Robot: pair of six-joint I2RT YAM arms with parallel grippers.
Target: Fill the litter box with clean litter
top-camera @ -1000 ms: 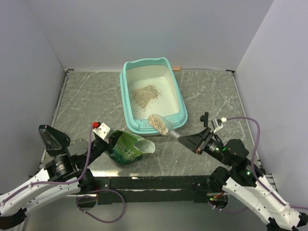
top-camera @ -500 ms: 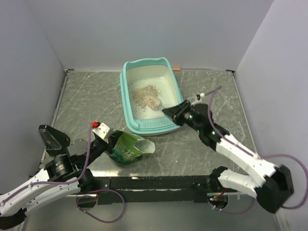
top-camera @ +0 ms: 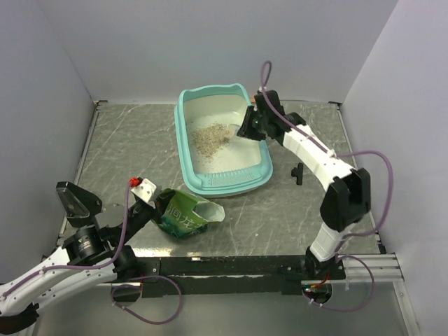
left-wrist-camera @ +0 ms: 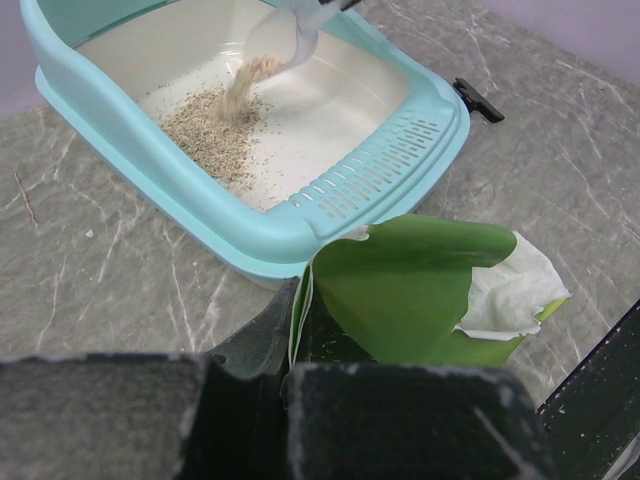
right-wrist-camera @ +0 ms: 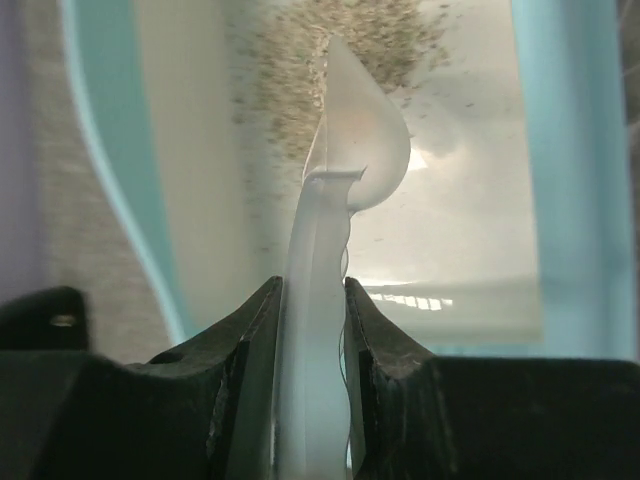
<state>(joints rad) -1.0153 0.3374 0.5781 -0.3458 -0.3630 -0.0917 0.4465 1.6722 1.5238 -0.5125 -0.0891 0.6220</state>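
Bare tabletop lies below my right gripper, to its right in the top view. My right gripper next moves past the litter box's rim and down to release the scoop (right-wrist-camera: 352, 165).
The turquoise litter box (top-camera: 256, 179) lies at the table's middle back, with a patch of clean litter (top-camera: 210, 136) on its whitish floor. My right gripper (top-camera: 246, 129) reaches over the box's right rim, shut on the handle of a clear plastic scoop (right-wrist-camera: 352, 165) that is turned on edge. Granules pour from the scoop (left-wrist-camera: 290, 35) onto the litter pile (left-wrist-camera: 215, 135). Near the front, my left gripper (top-camera: 155, 204) is shut on the edge of the green litter bag (top-camera: 185, 215), whose torn white mouth (left-wrist-camera: 510, 295) faces right. In the left wrist view the bag's edge (left-wrist-camera: 300, 310) sits pinched between the jaws.
A small black part (top-camera: 298, 173) lies on the marble-pattern table right of the box. A thin orange stick (top-camera: 257, 100) rests at the back wall. Grey walls close in the table on three sides; a black rail runs along the near edge.
The right arm has swung the loaded scoop from beyond the box's front corner down over the box and tipped it sideways; litter now falls out. The left gripper and bag stayed put.
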